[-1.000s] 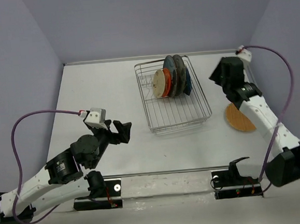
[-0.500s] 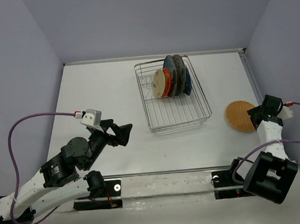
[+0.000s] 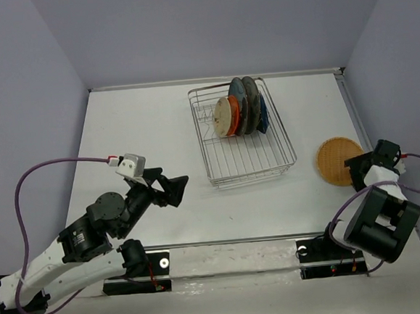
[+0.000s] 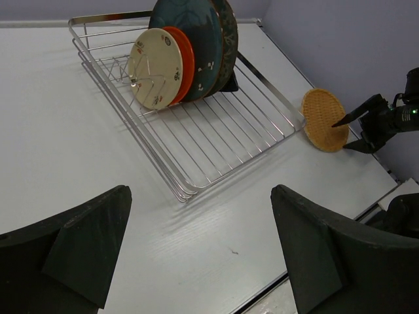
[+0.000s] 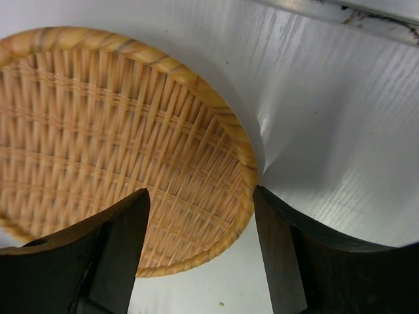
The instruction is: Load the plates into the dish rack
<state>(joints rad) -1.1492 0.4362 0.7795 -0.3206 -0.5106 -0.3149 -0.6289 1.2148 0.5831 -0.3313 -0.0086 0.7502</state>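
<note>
My right gripper should slide low across the tabletop toward the rack point(image 3: 251, 165), onto the tan plate's near rim point(image 3: 351, 176), and close there, as its open fingers straddle that rim.
The silvery wire dish rack point(image 3: 251, 165) stands at the back middle of the table. Five plates stand upright in it: cream point(image 3: 226, 117), orange point(image 3: 233, 103), teal point(image 3: 238, 91), grey point(image 3: 249, 96) and dark blue point(image 3: 263, 113). The tan woven plate point(image 3: 336, 159) lies flat on the table to the rack's right. My right gripper point(image 3: 355, 175) is open, low over the plate's near right edge. In the right wrist view its fingers point(image 5: 118, 242) straddle the plate's rim point(image 5: 245, 190). My left gripper point(image 3: 172, 190) is open and empty, left of the rack's front.
The left wrist view shows the rack point(image 4: 216, 150), the tan plate point(image 4: 322, 124) and the right gripper point(image 4: 340, 135) beside the right wall. A metal rail point(image 3: 231, 242) runs along the table's near edge. Purple walls close in on three sides.
The right arm has swung from the back right down to the tan plate's near edge and folded low. The left gripper has shifted slightly towards the near edge.
</note>
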